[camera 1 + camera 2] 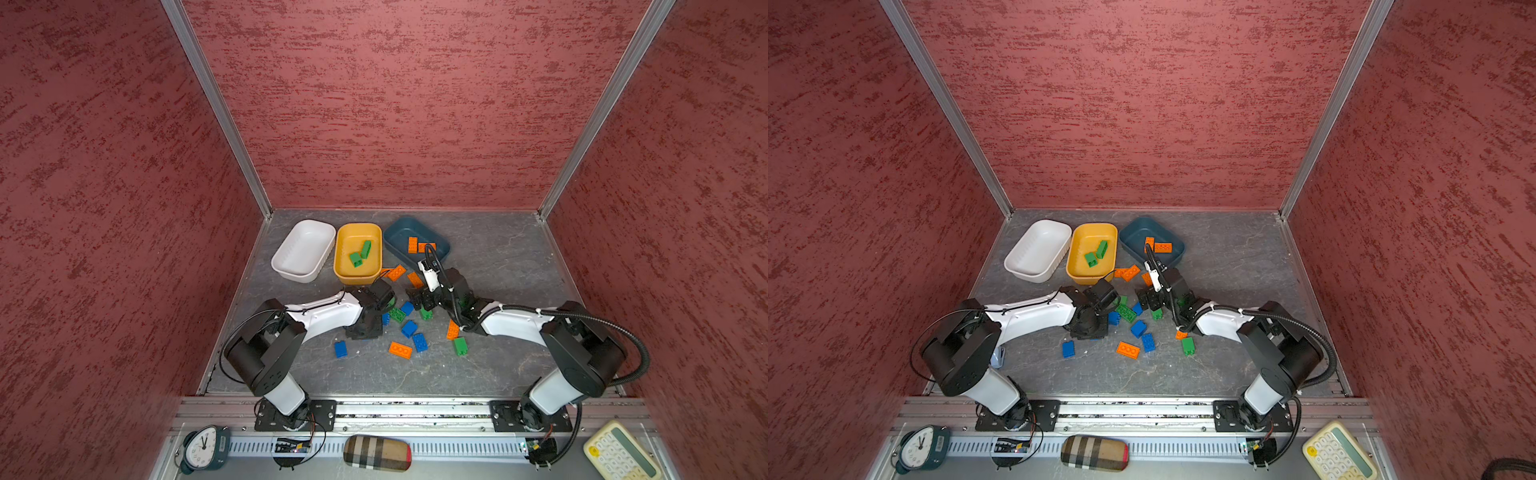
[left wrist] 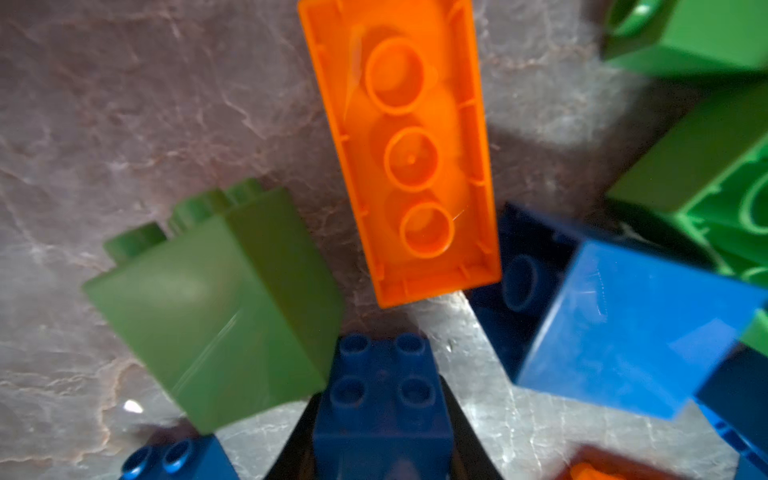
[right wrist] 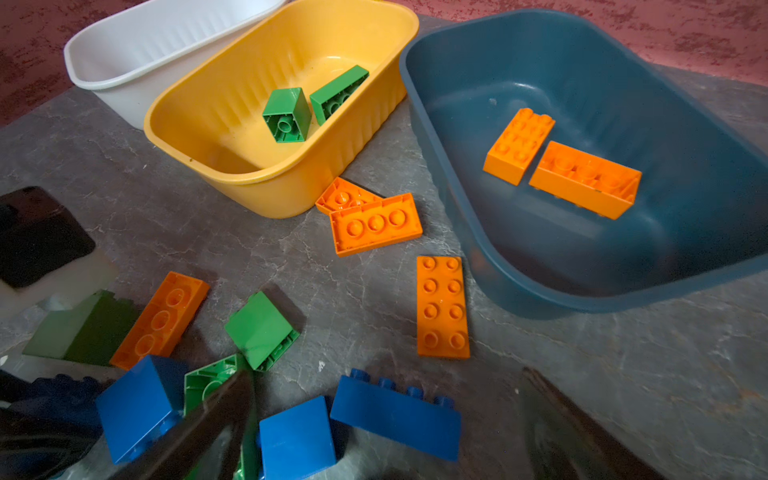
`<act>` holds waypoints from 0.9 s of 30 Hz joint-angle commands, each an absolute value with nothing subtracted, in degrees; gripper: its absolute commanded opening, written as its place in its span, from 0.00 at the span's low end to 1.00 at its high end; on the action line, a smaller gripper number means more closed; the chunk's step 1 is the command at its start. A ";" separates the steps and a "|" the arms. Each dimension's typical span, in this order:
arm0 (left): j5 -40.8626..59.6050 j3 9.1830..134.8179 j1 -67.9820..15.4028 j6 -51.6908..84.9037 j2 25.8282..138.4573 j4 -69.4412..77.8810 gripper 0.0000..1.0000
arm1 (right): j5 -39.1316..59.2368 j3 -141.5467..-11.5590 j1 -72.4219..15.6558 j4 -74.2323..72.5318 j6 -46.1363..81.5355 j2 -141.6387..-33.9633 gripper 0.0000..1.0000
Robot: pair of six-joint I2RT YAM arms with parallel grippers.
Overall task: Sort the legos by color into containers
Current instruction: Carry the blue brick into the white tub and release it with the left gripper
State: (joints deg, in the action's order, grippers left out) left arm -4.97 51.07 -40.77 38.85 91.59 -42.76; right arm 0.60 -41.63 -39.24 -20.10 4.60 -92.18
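My left gripper moves up and outward from the pile next, over the empty white container (image 1: 304, 249). It releases the dark blue lego there, since green and orange have their containers.
My left gripper (image 2: 382, 392) is shut on a dark blue square lego (image 2: 380, 428), with a black finger against each side. In both top views this gripper (image 1: 365, 328) points down into the loose pile. My right gripper (image 3: 386, 419) stands open above a long blue lego (image 3: 395, 415) and touches nothing. It sits at the pile's far side (image 1: 419, 301). At the back stand the white container (image 1: 303, 249), the yellow container (image 1: 357, 227) with two green legos (image 1: 360, 252), and the teal container (image 1: 397, 232) with two orange legos (image 1: 417, 245).
Loose blue, green and orange legos lie between the arms, such as a blue one (image 1: 340, 349), an orange one (image 1: 400, 350) and a green one (image 1: 460, 345). More orange legos (image 3: 376, 224) lie in front of the yellow and teal containers. A clock (image 1: 203, 449), patterned case (image 1: 377, 453) and calculator (image 1: 619, 455) sit on the front ledge.
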 commanded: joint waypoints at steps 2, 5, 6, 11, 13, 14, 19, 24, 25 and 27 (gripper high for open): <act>-6.46 55.98 -39.01 34.35 86.43 -43.52 0.24 | 10.44 -42.36 -40.20 -21.17 0.89 -91.42 0.99; -7.63 59.69 -35.32 31.50 84.62 -44.59 0.24 | 13.84 -42.36 -40.88 -23.57 0.06 -91.69 0.99; -7.67 60.72 -33.73 30.53 84.32 -44.67 0.24 | 14.37 -42.38 -41.20 -24.79 -0.37 -91.87 0.99; -10.37 64.35 -25.80 25.09 82.52 -42.04 0.23 | 17.15 -44.91 -43.39 -26.85 -3.46 -93.57 0.99; -12.65 65.36 -22.10 24.44 81.92 -40.55 0.23 | 16.79 -46.22 -43.90 -28.32 -2.93 -94.53 0.99; -13.58 65.69 -20.47 24.52 81.65 -39.57 0.23 | 16.25 -46.57 -44.03 -29.25 -2.21 -95.00 0.99; -16.27 64.19 -14.06 25.02 80.61 -30.09 0.24 | 14.26 -48.00 -44.69 -34.97 1.80 -96.93 0.99; -17.99 66.39 -9.03 23.61 85.76 -27.24 0.25 | 12.93 -47.65 -45.74 -39.84 12.14 -97.53 0.99; -18.41 67.06 -7.98 23.18 87.03 -27.02 0.25 | 12.64 -47.25 -45.83 -40.63 13.58 -97.39 0.99; -18.03 68.52 -6.21 22.98 89.86 -27.15 0.25 | 12.46 -45.64 -45.95 -44.05 15.12 -97.15 0.99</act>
State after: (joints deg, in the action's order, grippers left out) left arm -16.60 66.57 -8.25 24.56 86.50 -29.39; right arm 13.67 -46.59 -45.41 -36.64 9.89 -97.23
